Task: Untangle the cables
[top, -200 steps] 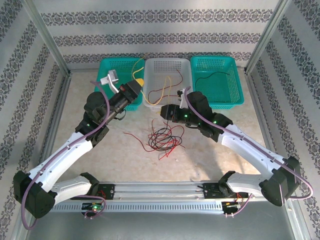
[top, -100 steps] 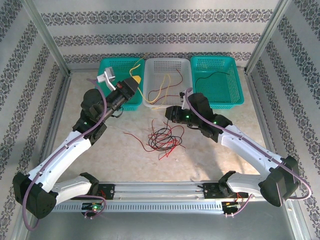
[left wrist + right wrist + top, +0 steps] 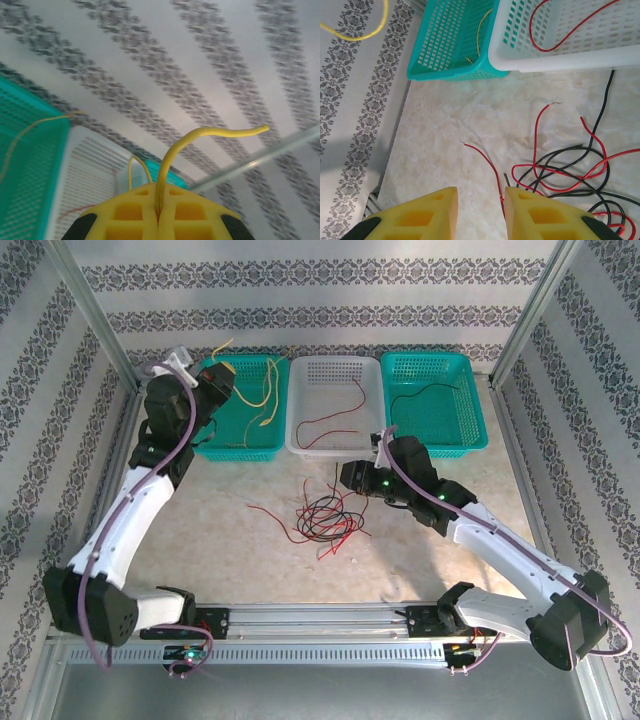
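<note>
The yellow cable already hangs from my left gripper over the teal basket below, and next I will lower it toward that basket's open top (image 3: pixel 234 408) (image 3: pixel 30 142) and let it go into the basket.
My left gripper (image 3: pixel 222 375) is raised over the left teal basket (image 3: pixel 232 445), shut on a yellow cable (image 3: pixel 262 392). In the left wrist view the yellow cable (image 3: pixel 200 134) rises from between the closed yellow fingers (image 3: pixel 135 220). A tangle of red and black cables (image 3: pixel 325 518) lies on the table in the middle. My right gripper (image 3: pixel 345 477) hovers just above the tangle's far right side, open and holding nothing. In the right wrist view a loose red cable end (image 3: pixel 487 160) runs toward the gap between its fingers (image 3: pixel 542 215), with the tangle (image 3: pixel 570 172) to the right.
A white basket (image 3: pixel 334 445) at the back centre holds a red cable (image 3: pixel 335 415). The right teal basket (image 3: pixel 436 445) holds a black cable (image 3: pixel 425 392). Patterned walls and metal posts close in the back and sides. Bare table lies left of the tangle.
My left arm swung left and back over the left teal basket, carrying the yellow cable away from the white basket. My right gripper shifted slightly right and its jaws narrowed.
</note>
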Available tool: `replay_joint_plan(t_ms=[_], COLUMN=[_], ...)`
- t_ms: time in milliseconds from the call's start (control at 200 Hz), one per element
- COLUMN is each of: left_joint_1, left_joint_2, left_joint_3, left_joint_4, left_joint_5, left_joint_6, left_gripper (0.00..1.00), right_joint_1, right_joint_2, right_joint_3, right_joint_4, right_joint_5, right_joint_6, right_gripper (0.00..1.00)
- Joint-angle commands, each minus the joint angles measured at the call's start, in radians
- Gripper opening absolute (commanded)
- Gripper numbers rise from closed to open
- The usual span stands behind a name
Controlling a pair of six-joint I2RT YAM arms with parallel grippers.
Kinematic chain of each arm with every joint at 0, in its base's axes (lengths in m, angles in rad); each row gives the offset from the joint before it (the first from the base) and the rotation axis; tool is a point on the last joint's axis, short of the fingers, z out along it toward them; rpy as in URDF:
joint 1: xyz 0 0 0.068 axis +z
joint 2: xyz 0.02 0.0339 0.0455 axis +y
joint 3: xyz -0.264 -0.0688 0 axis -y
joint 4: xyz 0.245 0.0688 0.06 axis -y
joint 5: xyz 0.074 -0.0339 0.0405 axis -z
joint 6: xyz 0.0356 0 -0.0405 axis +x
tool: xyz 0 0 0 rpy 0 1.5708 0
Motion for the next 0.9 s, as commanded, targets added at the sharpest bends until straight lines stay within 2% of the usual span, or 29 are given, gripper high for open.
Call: replay_joint_plan(t_ms=[0, 260, 285, 340, 365, 430, 500, 600, 690, 894], left_joint_1=[0.047, 0.086, 0.088, 0.089, 0.089, 0.089, 0.089, 0.089, 0.088, 0.068], left_joint_2=[0.099, 0.388, 0.41, 0.451, 0.465, 0.496, 0.519, 0.547, 0.533, 0.406], left_joint_3=[0.091, 0.327, 0.346, 0.383, 0.393, 0.415, 0.451, 0.527, 0.534, 0.393], left_joint_4=[0.004, -0.123, -0.138, -0.172, -0.185, -0.198, -0.257, -0.406, -0.47, -0.503], left_joint_5=[-0.014, 0.01, 0.008, -0.005, -0.007, -0.006, -0.025, -0.075, -0.079, 0.046], left_joint_6=[0.044, 0.093, 0.104, 0.13, 0.141, 0.177, 0.211, 0.263, 0.282, 0.269], left_gripper=[0.0, 0.0, 0.08, 0.42, 0.54, 0.7, 0.77, 0.79, 0.72, 0.58], right_joint_1=[-0.012, -0.011, -0.01, -0.011, -0.01, -0.01, -0.01, -0.009, -0.009, 0.027], right_joint_2=[-0.018, -0.028, -0.03, -0.036, -0.039, -0.041, -0.043, -0.04, -0.027, 0.054], right_joint_3=[-0.006, 0.021, 0.022, 0.022, 0.022, 0.022, 0.022, 0.024, 0.033, 0.071], right_joint_4=[-0.034, -0.088, -0.094, -0.105, -0.108, -0.119, -0.127, -0.133, -0.137, -0.142], right_joint_5=[0.017, 0.035, 0.038, 0.043, 0.044, 0.047, 0.049, 0.048, 0.048, 0.049], right_joint_6=[-0.006, -0.027, -0.029, -0.033, -0.033, -0.036, -0.038, -0.042, -0.046, -0.059], right_gripper=[0.31, 0.31, 0.32, 0.32, 0.32, 0.33, 0.34, 0.35, 0.36, 0.43])
